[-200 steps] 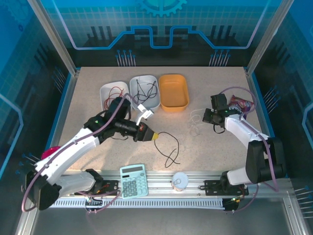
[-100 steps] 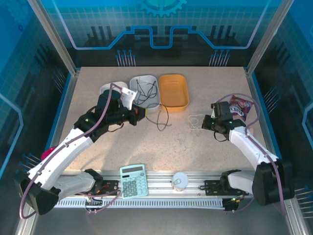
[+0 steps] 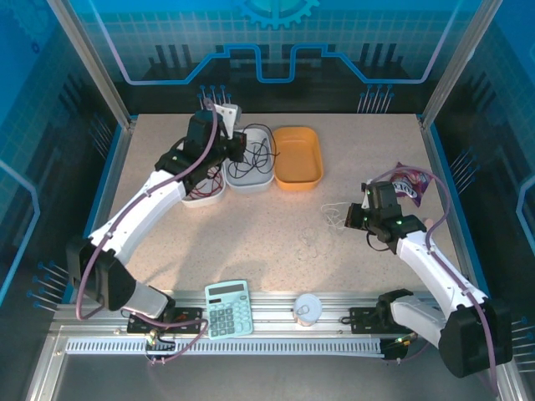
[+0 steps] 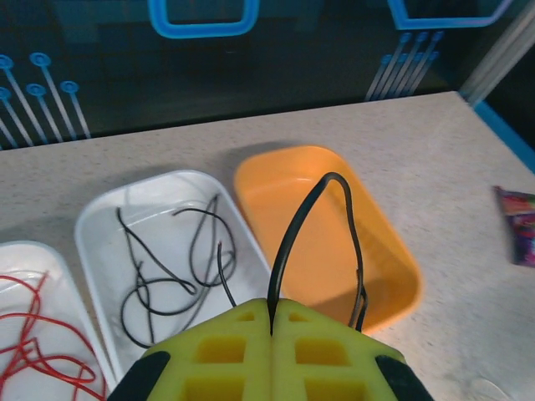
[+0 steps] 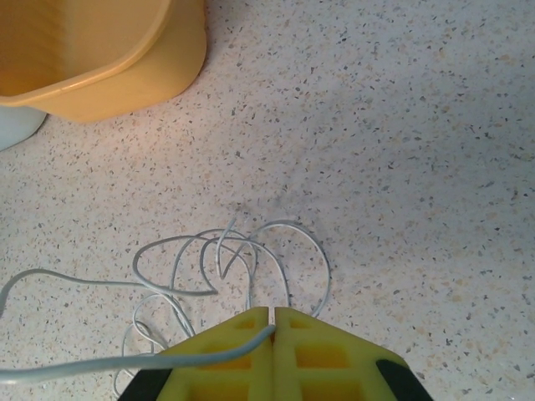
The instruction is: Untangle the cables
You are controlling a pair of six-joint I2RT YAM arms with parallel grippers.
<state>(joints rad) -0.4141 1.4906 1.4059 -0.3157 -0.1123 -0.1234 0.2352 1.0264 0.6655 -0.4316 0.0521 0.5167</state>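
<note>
The black cable goes down with my left gripper into the middle white tray below it next and is released there, since other black cables lie inside.
My left gripper (image 3: 241, 150) (image 4: 272, 307) is shut on a black cable (image 4: 287, 238), which arches up from the jaws. It hangs over the edge between the middle white tray (image 4: 100, 242) and the orange tray (image 4: 322, 251). More black cables (image 4: 198, 211) lie in that white tray. Red cables (image 4: 33, 361) lie in the left white tray. My right gripper (image 3: 355, 215) (image 5: 272, 313) is shut on a white cable (image 5: 84, 363), whose loops (image 5: 226, 251) rest on the table just ahead of the fingertips.
The three trays (image 3: 297, 157) stand in a row at the back of the table. A calculator (image 3: 227, 307) and a small white cup (image 3: 307, 309) sit at the near rail. A snack packet (image 3: 410, 180) lies behind the right arm.
The left arm swung from mid-table back to the trays, carrying the black cable over the middle white tray. The right gripper shifted slightly nearer, still holding the white cable.
</note>
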